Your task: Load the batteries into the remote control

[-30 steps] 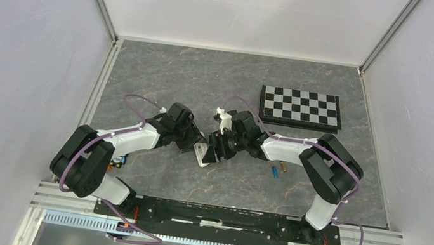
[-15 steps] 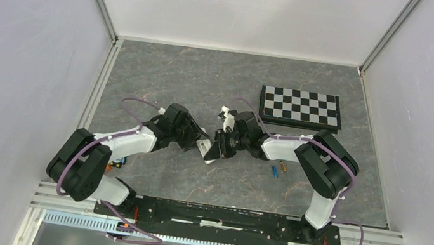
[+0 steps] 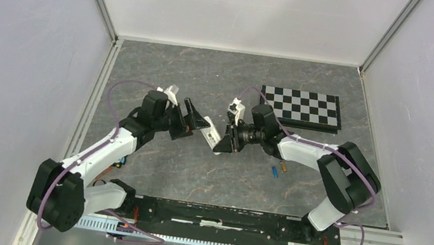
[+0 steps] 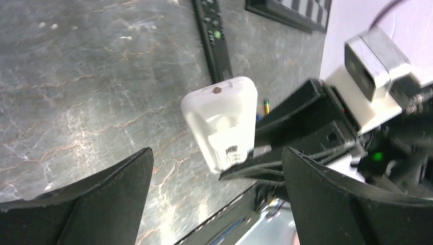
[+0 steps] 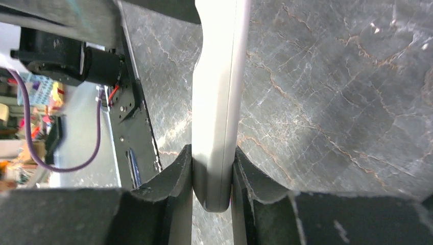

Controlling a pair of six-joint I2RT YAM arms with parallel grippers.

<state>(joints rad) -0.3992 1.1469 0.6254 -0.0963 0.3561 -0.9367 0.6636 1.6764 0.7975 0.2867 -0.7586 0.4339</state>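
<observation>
My left gripper turns next and brings its open fingers around the white remote's loose end [image 3: 207,120] [image 4: 219,95] to close. My right gripper covers only one end of it.
The white remote control [image 3: 212,138] hangs edge-on above the table's middle, with my right gripper [image 3: 225,141] shut on its lower end [image 5: 214,194]. In the left wrist view its back face [image 4: 222,121] shows, with a recess and a label. My left gripper [image 3: 198,120] stands wide open just left of it, apart from it, with nothing between its fingers [image 4: 110,196]. A blue battery [image 3: 273,171] and a brownish-gold battery [image 3: 283,167] lie side by side on the table right of the grippers. A battery's tip [image 4: 266,105] peeks out behind the remote.
A black-and-white chequered board [image 3: 300,107] lies at the back right. A slim black remote [image 4: 213,38] lies flat on the grey marbled table [image 3: 170,71] beyond the white one. White walls enclose the table on three sides; a black rail [image 3: 214,216] runs along the near edge.
My left gripper has opened, let go of the white remote and moved away to the left and back. My right gripper has closed on the remote and carried it slightly farther back.
</observation>
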